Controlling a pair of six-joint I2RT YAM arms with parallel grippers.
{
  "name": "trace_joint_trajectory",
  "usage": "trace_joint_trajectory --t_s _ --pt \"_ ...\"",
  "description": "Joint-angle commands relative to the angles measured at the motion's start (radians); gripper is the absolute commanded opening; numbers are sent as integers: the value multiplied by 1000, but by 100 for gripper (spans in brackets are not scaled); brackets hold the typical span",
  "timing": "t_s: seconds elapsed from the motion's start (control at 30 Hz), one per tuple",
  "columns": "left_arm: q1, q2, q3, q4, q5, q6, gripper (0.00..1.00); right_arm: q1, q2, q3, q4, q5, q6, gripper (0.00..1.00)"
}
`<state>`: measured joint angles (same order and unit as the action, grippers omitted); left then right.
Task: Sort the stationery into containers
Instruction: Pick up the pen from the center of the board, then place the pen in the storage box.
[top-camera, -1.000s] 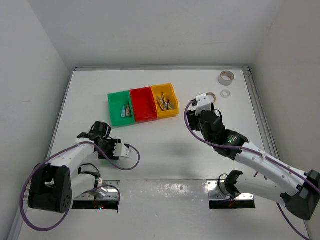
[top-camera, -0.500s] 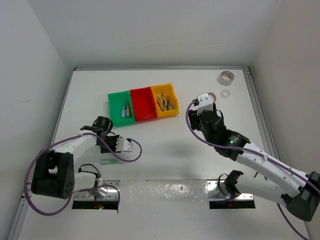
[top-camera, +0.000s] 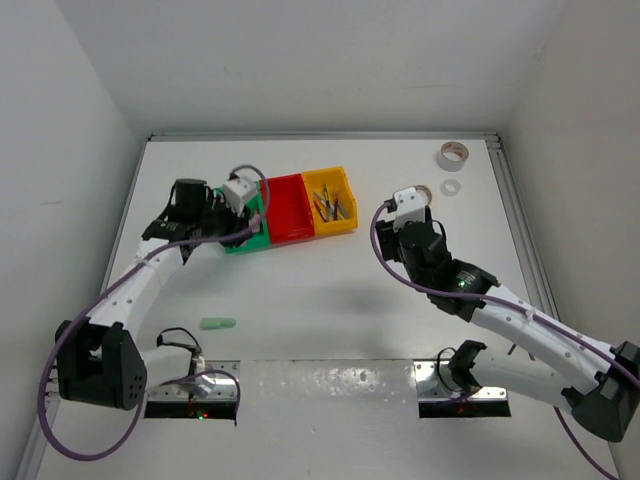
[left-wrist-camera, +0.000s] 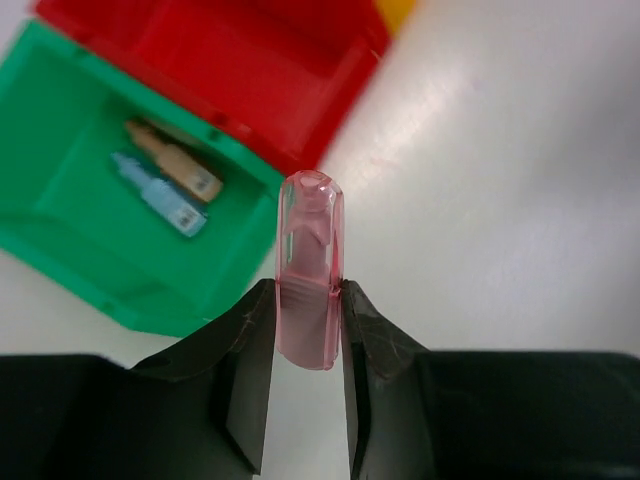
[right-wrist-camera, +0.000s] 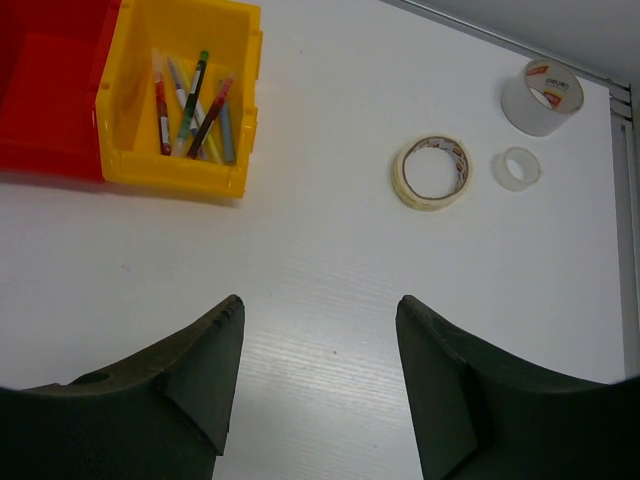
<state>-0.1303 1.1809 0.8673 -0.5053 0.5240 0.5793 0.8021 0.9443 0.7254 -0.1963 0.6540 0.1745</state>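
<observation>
My left gripper turns, moves outward and lowers there next, since the green bin (top-camera: 240, 244) has its bottom free beside the blue piece, away from the red bin.
My left gripper (left-wrist-camera: 308, 292) is shut on a pink pastel piece (left-wrist-camera: 310, 260), which stands upright between the jaws over the near right corner of the green bin (left-wrist-camera: 70, 240). A tan piece (left-wrist-camera: 172, 165) and a blue piece (left-wrist-camera: 155, 195) lie in that bin. In the top view the left gripper (top-camera: 250, 212) hangs over the green bin (top-camera: 240, 244). A green pastel piece (top-camera: 217, 323) lies on the table at front left. My right gripper (right-wrist-camera: 320, 305) is open and empty above bare table, right of the yellow bin (right-wrist-camera: 185, 172).
The red bin (top-camera: 287, 208) holds nothing that I can see. The yellow bin (top-camera: 330, 200) holds several pens (right-wrist-camera: 190, 105). A tan tape roll (right-wrist-camera: 432, 172), a small white roll (right-wrist-camera: 517, 168) and a grey roll (right-wrist-camera: 542, 96) lie at the back right.
My left arm has swung from the front left of the table up to the green bin with the pink piece. The green piece now shows on the table. The right arm is still.
</observation>
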Motion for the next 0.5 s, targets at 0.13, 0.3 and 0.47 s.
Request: trace_joint_trajectory --t_s 0.13,0.3,0.47 --pt "37 173 171 251 -330 -853 0 5 4 11 24 6 -13 61" --pt "38 327 263 231 -462 -938 0 6 -22 0 15 16 -6 61" --pt "32 401 315 214 -633 -894 0 8 -36 -9 0 30 -1 61"
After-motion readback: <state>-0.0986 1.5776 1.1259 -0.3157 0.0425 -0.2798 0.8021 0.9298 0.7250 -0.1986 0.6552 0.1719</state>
